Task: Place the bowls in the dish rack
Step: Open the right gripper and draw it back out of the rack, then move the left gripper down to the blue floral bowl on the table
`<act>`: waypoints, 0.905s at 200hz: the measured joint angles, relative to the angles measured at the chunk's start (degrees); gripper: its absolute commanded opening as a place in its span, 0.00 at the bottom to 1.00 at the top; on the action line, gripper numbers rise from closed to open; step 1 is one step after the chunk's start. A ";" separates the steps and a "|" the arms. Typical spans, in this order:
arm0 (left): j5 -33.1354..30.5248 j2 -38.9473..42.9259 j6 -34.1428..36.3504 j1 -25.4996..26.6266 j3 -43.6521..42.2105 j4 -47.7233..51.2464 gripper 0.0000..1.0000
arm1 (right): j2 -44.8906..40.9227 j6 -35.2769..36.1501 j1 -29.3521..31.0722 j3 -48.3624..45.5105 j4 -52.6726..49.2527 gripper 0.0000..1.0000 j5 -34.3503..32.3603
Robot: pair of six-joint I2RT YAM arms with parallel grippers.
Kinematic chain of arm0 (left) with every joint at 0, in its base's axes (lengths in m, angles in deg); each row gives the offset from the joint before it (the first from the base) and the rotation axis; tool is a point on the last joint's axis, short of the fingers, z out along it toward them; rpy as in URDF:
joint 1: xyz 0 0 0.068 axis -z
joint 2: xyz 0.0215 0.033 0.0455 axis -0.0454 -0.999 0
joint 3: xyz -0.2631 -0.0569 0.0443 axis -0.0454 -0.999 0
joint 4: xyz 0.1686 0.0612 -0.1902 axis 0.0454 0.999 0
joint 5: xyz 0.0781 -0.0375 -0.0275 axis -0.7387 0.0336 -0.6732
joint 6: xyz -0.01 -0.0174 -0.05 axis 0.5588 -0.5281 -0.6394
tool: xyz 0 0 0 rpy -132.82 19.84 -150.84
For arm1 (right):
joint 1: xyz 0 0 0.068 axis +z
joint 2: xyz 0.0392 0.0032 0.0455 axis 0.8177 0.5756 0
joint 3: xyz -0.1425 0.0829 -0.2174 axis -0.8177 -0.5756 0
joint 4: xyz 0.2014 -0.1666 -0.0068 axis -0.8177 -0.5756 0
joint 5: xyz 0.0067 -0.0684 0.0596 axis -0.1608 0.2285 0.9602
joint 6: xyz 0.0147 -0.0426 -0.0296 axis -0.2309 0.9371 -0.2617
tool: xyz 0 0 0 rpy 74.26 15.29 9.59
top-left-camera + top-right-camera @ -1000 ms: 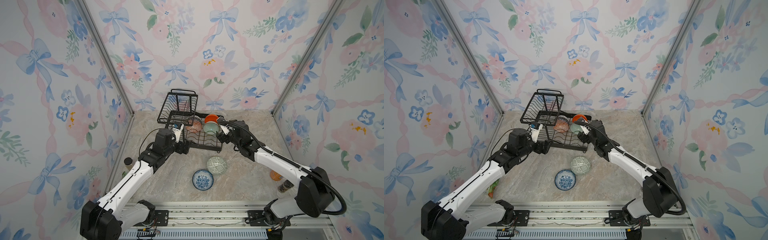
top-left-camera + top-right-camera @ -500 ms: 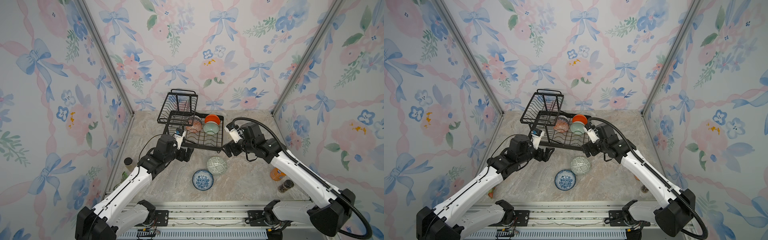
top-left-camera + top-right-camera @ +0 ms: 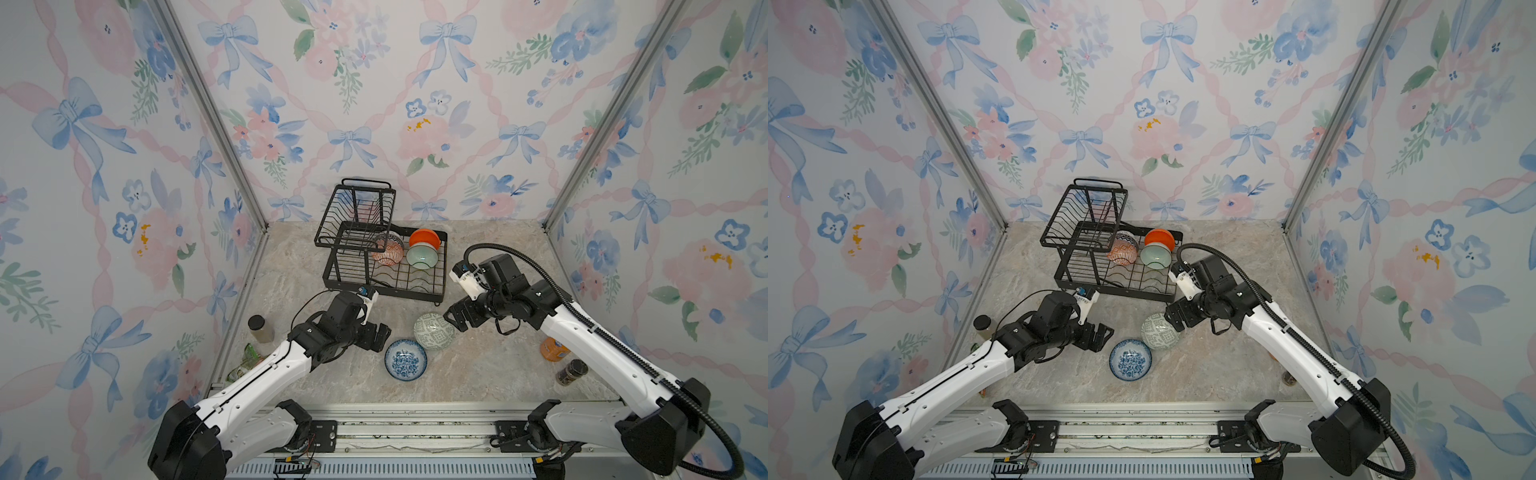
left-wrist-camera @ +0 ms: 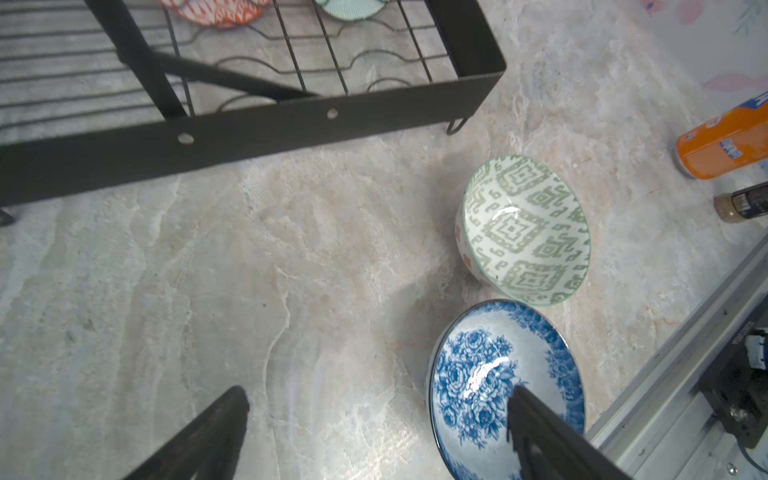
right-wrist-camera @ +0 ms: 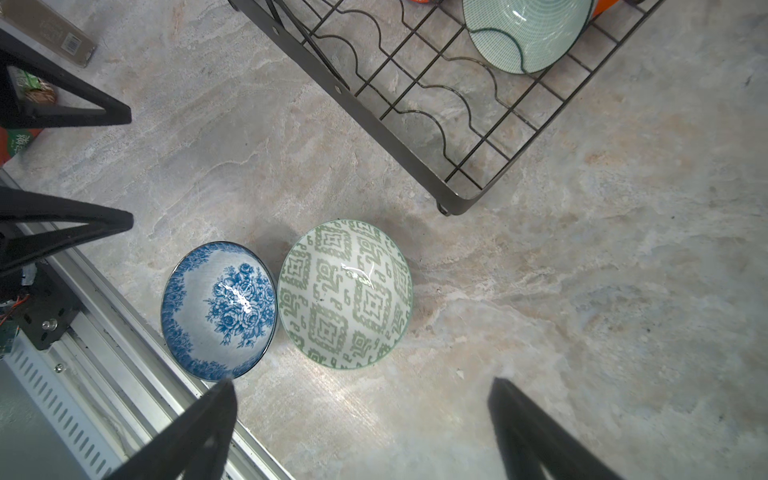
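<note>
My left gripper should lower to straddle the clear rim on the lidded jar's side and close next, because the geometric bowl crowds the floral bowl's far rim.
The black wire dish rack (image 3: 441, 269) stands at the back. Its lower tray holds an orange-white patterned bowl (image 3: 388, 250), a mint green bowl (image 3: 422, 255) and a plain orange bowl (image 3: 424, 237). Two bowls sit upright on the marble in front, almost touching: blue-white floral (image 3: 405, 360) (image 4: 478, 374) and green-white geometric (image 3: 434, 331) (image 5: 345, 295). My left gripper (image 3: 380, 336) (image 4: 378, 397) hovers open beside the floral bowl, one finger above its rim. My right gripper (image 3: 453, 318) (image 5: 362, 385) hangs open and empty by the geometric bowl's right side.
An orange can (image 3: 555, 349) and a dark spice jar (image 3: 571, 372) stand at the right wall. A lidded jar (image 3: 260, 328) and a green packet (image 3: 249, 359) lie at the left wall. The metal rail (image 3: 415, 419) runs along the front edge.
Both arms have pulled back from the rack toward the front. The right gripper came down beside the geometric bowl, the left beside the floral bowl. Both stayed open.
</note>
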 measured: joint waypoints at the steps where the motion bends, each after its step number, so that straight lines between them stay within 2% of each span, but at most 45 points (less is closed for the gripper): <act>1: -0.02 0.00 -0.07 0.09 -0.07 0.00 0.98 | 0.00 0.00 0.00 -0.02 -0.02 0.97 0.00; 35: -0.52 0.00 -3.89 3.39 -3.48 0.46 0.98 | 1.33 -0.17 0.00 -0.13 0.02 0.97 -0.04; 80: -0.59 -2.45 -7.39 4.92 -4.35 0.52 0.98 | 4.02 -0.15 -0.02 -0.11 0.02 0.97 -0.07; 181: 1.25 -10.73 -8.07 6.56 -5.29 -4.98 0.98 | 3.23 -0.15 -0.07 -0.35 0.70 0.97 -0.31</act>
